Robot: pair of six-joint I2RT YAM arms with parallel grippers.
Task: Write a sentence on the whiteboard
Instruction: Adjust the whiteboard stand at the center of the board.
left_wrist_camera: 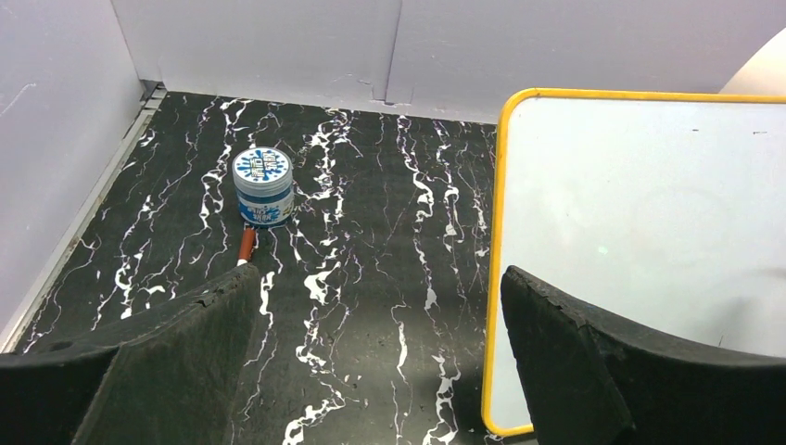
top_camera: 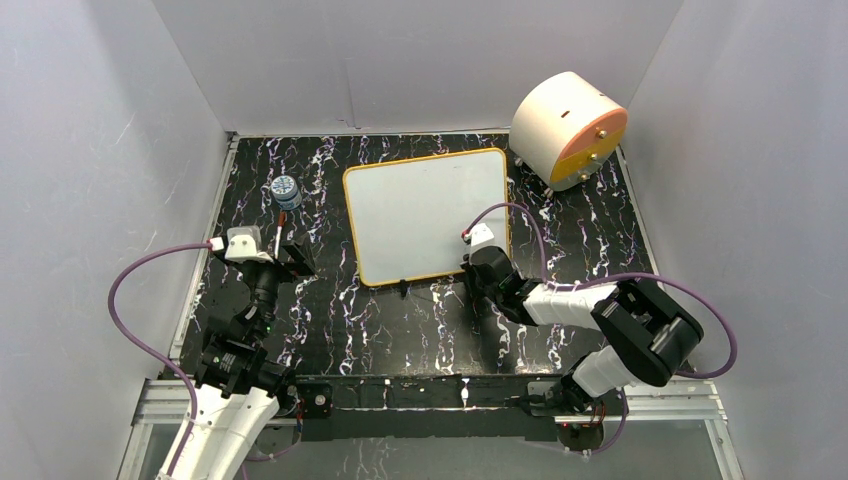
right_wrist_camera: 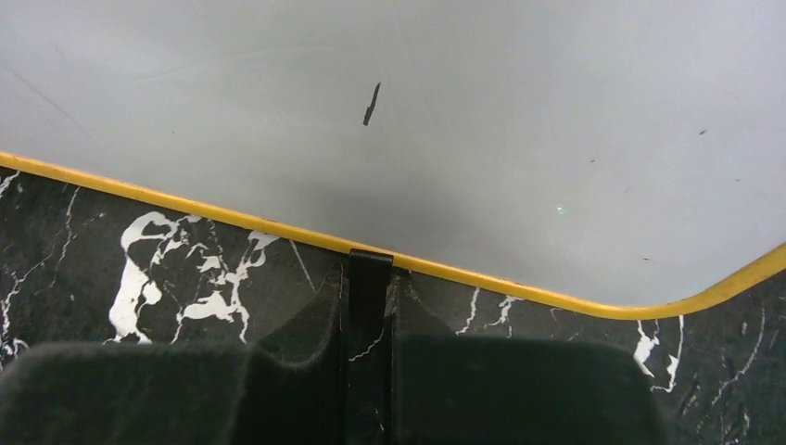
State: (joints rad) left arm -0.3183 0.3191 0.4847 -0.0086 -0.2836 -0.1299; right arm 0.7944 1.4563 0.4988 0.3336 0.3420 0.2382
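Note:
My left gripper will next go outward and down onto the marker's orange-red end by the jar, because that end is below my gripper and farther outward.
The whiteboard lies flat mid-table, white with an orange-yellow frame. No sentence shows on it, only a small dark stroke. My right gripper is at the board's near right corner. In the right wrist view the gripper is shut on the board's black clip foot. My left gripper is open and empty, left of the board. In the left wrist view the gripper hangs over bare table beside the board's left edge. An orange-red marker lies ahead of it, partly hidden by the left finger.
A small blue-and-white jar stands at the back left, right behind the marker; it also shows in the left wrist view. A round peach-and-orange drum stands at the back right corner. White walls close in three sides.

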